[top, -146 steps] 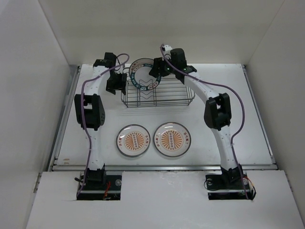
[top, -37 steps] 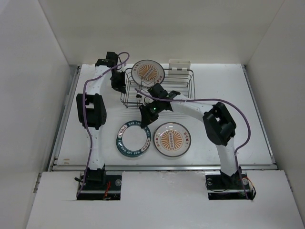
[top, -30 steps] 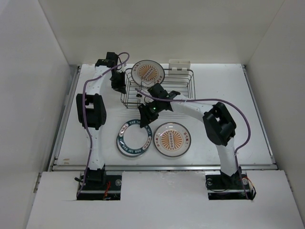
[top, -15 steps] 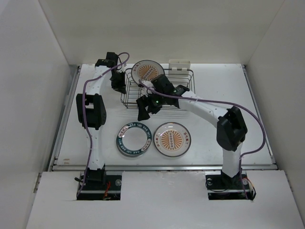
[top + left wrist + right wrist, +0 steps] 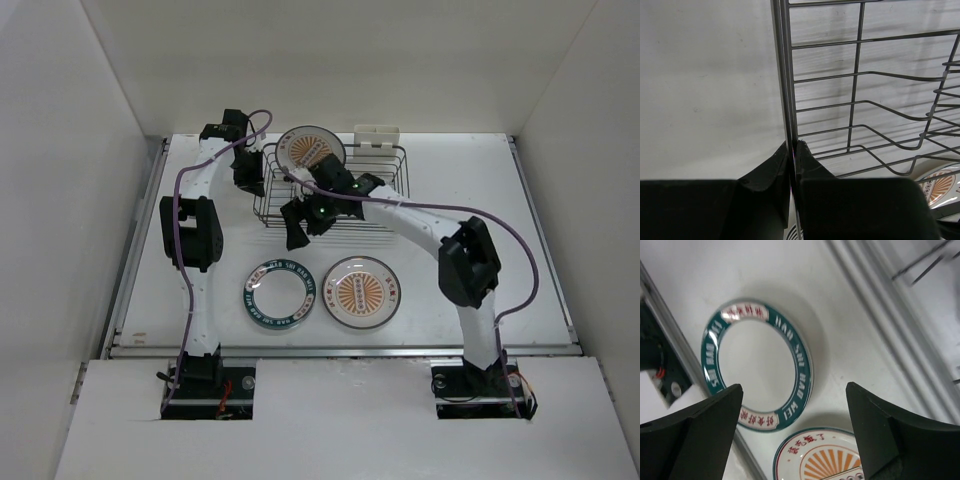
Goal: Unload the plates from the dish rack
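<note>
The robot's right gripper needs to swing outward next while turning, onto the upright plate's rim (image 5: 343,150) beside the cream holder, because this plate is the only one still standing in the rack.
The dish rack (image 5: 385,200) stands at the back of the table. One plate with an orange sunburst (image 5: 312,150) stands upright in its back left slot. A teal-rimmed plate (image 5: 281,292) and a sunburst plate (image 5: 362,291) lie flat in front of the rack. My left gripper (image 5: 247,172) is shut on the rack's left rim wire (image 5: 785,75), pinched between the fingertips (image 5: 793,145). My right gripper (image 5: 303,222) hangs open and holds nothing over the rack's front left corner. In its wrist view the gripper (image 5: 793,386) looks down on the teal-rimmed plate (image 5: 757,367) and the sunburst plate (image 5: 825,460).
A cream plastic holder (image 5: 376,133) is clipped to the rack's back edge. White walls enclose the table on three sides. A metal rail (image 5: 340,350) runs along the front edge, just beyond the two flat plates.
My right gripper opened and let go of the teal-rimmed plate, which now lies flat at front left. The right arm then rose and drew back toward the rack. The left arm has stayed put.
</note>
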### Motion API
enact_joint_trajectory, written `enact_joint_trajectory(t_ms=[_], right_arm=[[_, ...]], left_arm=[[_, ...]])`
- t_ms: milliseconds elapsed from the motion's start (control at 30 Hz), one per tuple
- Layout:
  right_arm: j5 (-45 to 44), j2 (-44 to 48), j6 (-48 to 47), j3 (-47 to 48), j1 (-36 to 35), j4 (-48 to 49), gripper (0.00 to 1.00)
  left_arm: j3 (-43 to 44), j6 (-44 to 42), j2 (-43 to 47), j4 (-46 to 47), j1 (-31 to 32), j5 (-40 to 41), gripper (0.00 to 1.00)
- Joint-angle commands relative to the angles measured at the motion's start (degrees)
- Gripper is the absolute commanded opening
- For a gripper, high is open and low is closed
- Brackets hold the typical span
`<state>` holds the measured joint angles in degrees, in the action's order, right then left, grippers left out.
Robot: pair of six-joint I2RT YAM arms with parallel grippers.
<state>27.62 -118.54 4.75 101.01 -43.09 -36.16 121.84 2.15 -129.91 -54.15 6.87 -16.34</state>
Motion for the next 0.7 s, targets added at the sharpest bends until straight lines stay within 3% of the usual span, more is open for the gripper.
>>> enact_joint_trajectory(t_ms=[0,133,267,367,433,667], right_arm=[[-8.3,9.2,-1.4,8.7,1.9,4.7,0.91],[-22.4,11.5,-2.9,9.9,6.0,13.5,1.00],[-24.3,1.0,-5.4,21.7,11.5,15.4,1.00],[-20.8,-6.4,-6.1,34.9,14.7,14.1,1.00],[-19.8,-12.1,-6.6,38.8,15.3,14.6,1.00],[-5.1,-17.5,-7.7,36.7,18.3,24.8,1.00]], left_arm=[[-0.3,-2.9,4.6,-3.4,0.9,0.0,0.00],[-0.3,-3.4,4.1,-3.4,0.9,0.0,0.00],[0.2,-3.4,4.0,-3.4,0.9,0.0,0.00],[0.9,-3.9,2.9,-4.0,0.9,0.5,0.00],[1.4,-3.9,2.9,-4.0,0.9,0.5,0.00],[1.9,-5.1,1.8,-4.6,0.9,2.4,0.00]])
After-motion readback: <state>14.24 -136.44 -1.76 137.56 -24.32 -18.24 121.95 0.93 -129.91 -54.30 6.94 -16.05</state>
